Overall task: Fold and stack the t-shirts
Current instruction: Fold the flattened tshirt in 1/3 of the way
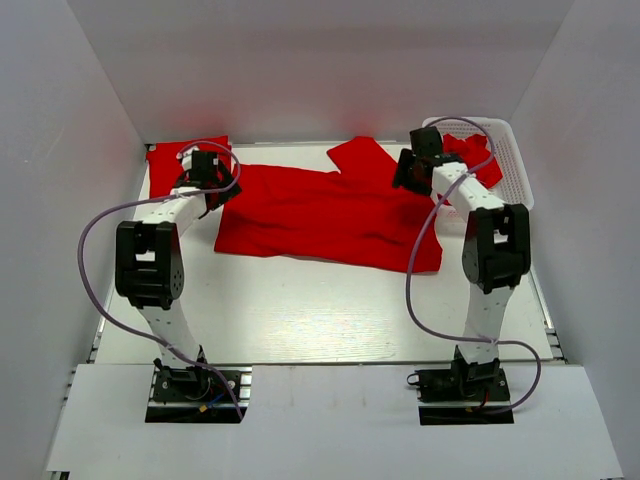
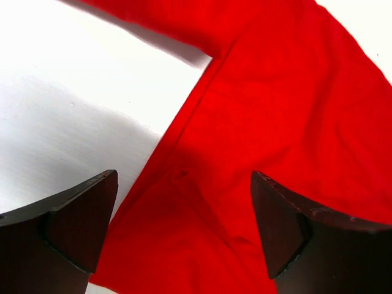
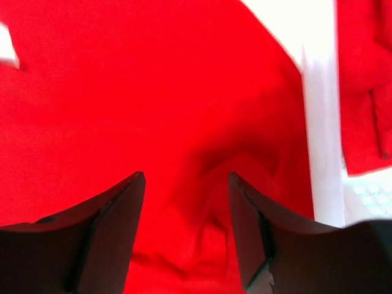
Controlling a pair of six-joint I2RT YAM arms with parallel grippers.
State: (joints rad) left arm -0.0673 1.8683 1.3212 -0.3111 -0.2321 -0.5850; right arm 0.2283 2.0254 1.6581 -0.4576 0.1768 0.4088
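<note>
My right gripper is to draw back next and move down onto the wrinkle inside the red t-shirt's near edge, because cloth already bunches into a fold there.
One red t-shirt (image 1: 330,215) lies spread flat across the back half of the table, with a sleeve (image 1: 358,155) pointing to the rear. My left gripper (image 1: 215,182) hovers over its left end, and in the left wrist view the gripper (image 2: 184,205) is open wide above the shirt's edge (image 2: 269,116), holding nothing. My right gripper (image 1: 410,170) is over the shirt's right end; in the right wrist view it (image 3: 187,205) is open over a small wrinkle of red cloth (image 3: 153,104). Another red t-shirt (image 1: 185,152) lies at the back left. More red cloth (image 1: 472,150) sits in the basket.
A white lattice basket (image 1: 515,170) stands at the back right, and its rim (image 3: 318,128) shows beside the right gripper. White walls close in the table on the left, back and right. Purple cables loop from both arms.
</note>
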